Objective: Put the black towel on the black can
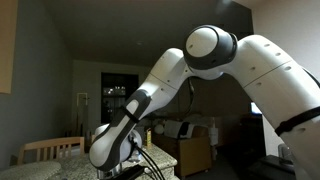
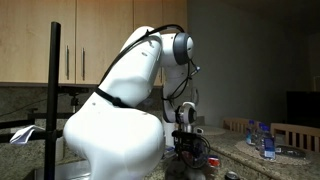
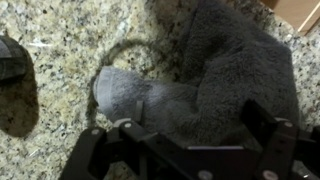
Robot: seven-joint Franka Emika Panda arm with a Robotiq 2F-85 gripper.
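Note:
My open fingertips already straddle the grey towel's near fold below, so my gripper will lower onto it and close next.
The grey towel [image 3: 215, 75] lies crumpled on the speckled granite counter [image 3: 70, 40] and fills the right half of the wrist view. My gripper [image 3: 185, 140] is open, its two dark fingers low over the towel's near fold and spread to either side of it. A dark rounded object [image 3: 10, 58], cut off by the left edge, may be the black can; it stands apart from the towel. In both exterior views the arm bends down to the counter, with the gripper low [image 2: 188, 145] [image 1: 125, 165]. The towel is hidden in the first exterior view, but shows beneath the gripper in the second.
Small bottles [image 2: 262, 140] and a plate stand on the counter to the right of the arm. A wooden chair [image 1: 45, 148] and a cabinet [image 1: 190, 150] are behind. A black pole [image 2: 54, 90] stands near the robot base.

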